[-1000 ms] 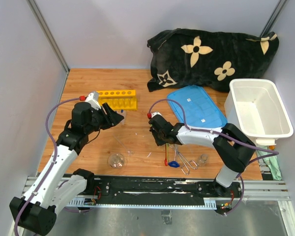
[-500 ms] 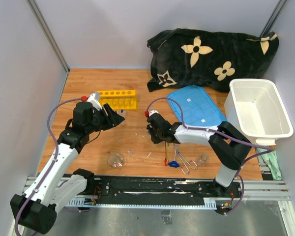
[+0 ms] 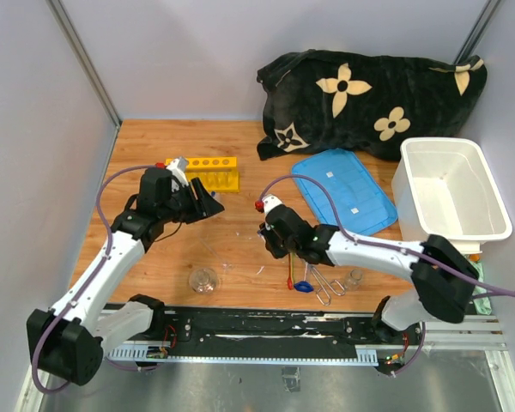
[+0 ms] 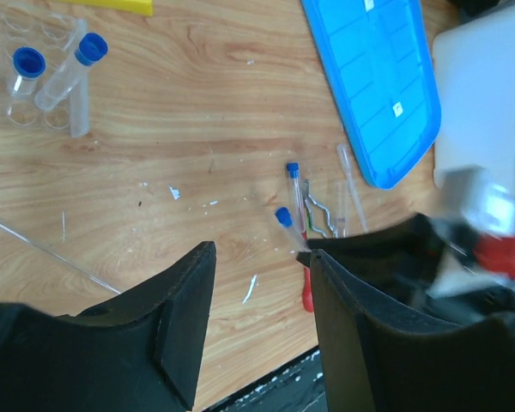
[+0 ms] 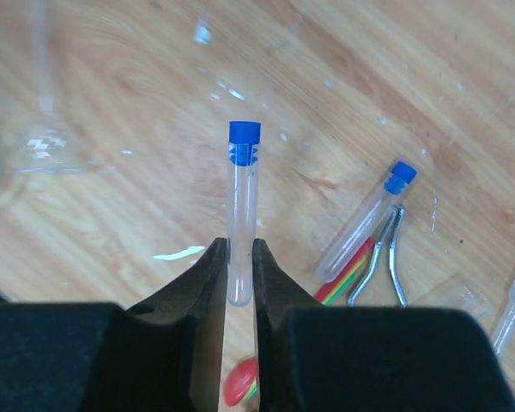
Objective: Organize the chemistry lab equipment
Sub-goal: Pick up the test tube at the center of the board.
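Note:
The left gripper moves to the right in the top view onto the held tube's blue cap next, as that cap sticks out of my right gripper.
My right gripper (image 5: 240, 251) is shut on the lower end of a blue-capped test tube (image 5: 243, 193) and holds it above the wood near the table's middle (image 3: 270, 240). Another capped tube (image 5: 365, 221) lies beside the metal tongs (image 5: 393, 251) and the red-handled spatula (image 3: 292, 273). My left gripper (image 3: 208, 202) hangs open and empty just in front of the yellow rack (image 3: 208, 170). The left wrist view shows two capped tubes (image 4: 26, 70) standing in the rack. A round flask (image 3: 204, 279) and a small beaker (image 3: 354, 277) stand near the front edge.
A blue lid (image 3: 343, 190) lies flat right of centre, with the white tub (image 3: 498, 225) beyond it at the right edge. The black flowered cloth (image 3: 369, 99) is heaped at the back. A thin glass rod (image 4: 56, 253) lies on the wood.
The right arm has swung its elbow out to the right, still holding the tube near the same spot. The left gripper has moved slightly right, toward the right gripper.

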Controlling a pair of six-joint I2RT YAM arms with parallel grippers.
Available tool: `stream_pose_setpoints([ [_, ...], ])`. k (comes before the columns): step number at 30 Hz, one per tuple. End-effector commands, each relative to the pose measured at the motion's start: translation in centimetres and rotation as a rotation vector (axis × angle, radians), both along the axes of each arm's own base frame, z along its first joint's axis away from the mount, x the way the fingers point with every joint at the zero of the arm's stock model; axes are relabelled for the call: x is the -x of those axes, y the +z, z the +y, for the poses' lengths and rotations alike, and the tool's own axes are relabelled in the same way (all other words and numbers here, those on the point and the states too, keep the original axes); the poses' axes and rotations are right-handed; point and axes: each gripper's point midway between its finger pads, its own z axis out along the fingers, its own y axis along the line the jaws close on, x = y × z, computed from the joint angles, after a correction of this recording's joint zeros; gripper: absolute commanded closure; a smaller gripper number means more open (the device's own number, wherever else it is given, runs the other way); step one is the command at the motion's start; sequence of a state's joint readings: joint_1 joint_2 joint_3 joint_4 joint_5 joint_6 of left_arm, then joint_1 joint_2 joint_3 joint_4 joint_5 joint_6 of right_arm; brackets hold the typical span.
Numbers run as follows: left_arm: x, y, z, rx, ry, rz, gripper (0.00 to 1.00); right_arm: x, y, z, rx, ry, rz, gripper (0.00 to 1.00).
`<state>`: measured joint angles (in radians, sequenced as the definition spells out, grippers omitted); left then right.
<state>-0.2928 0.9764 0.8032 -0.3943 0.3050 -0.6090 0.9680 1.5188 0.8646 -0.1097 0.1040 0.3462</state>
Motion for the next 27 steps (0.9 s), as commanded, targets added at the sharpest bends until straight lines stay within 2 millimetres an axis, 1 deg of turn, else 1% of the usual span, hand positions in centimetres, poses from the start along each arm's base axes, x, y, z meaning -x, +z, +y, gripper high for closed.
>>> stream_pose_setpoints([
  [1, 0.0, -0.3, -1.7, 0.001, -0.114, 0.025, 0.47, 0.9, 4.5, 0.9, -0.062, 0.062, -0.167, 0.99],
  [5, 0.0, -1.0, -2.8, 0.006, -0.168, 0.058, 0.47, 1.8, 6.8, 1.2, -0.103, 0.086, -0.252, 0.99],
  [9, 0.2, -0.3, -3.9, 0.035, -0.196, 0.047, 0.48, 2.5, 8.0, 1.5, -0.141, 0.095, -0.287, 0.99],
  [13, 0.7, 0.4, -5.6, 0.076, -0.241, 0.042, 0.48, 2.9, 8.5, 1.9, -0.16, 0.108, -0.299, 0.99],
  [18, 1.7, 1.0, -8.0, 0.136, -0.323, 0.047, 0.47, 3.3, 8.7, 2.7, -0.156, 0.124, -0.309, 0.99],
  [27, 3.2, -0.4, -9.7, 0.152, -0.391, 0.093, 0.5, 3.3, 9.4, 2.5, -0.155, 0.115, -0.335, 0.99],
])
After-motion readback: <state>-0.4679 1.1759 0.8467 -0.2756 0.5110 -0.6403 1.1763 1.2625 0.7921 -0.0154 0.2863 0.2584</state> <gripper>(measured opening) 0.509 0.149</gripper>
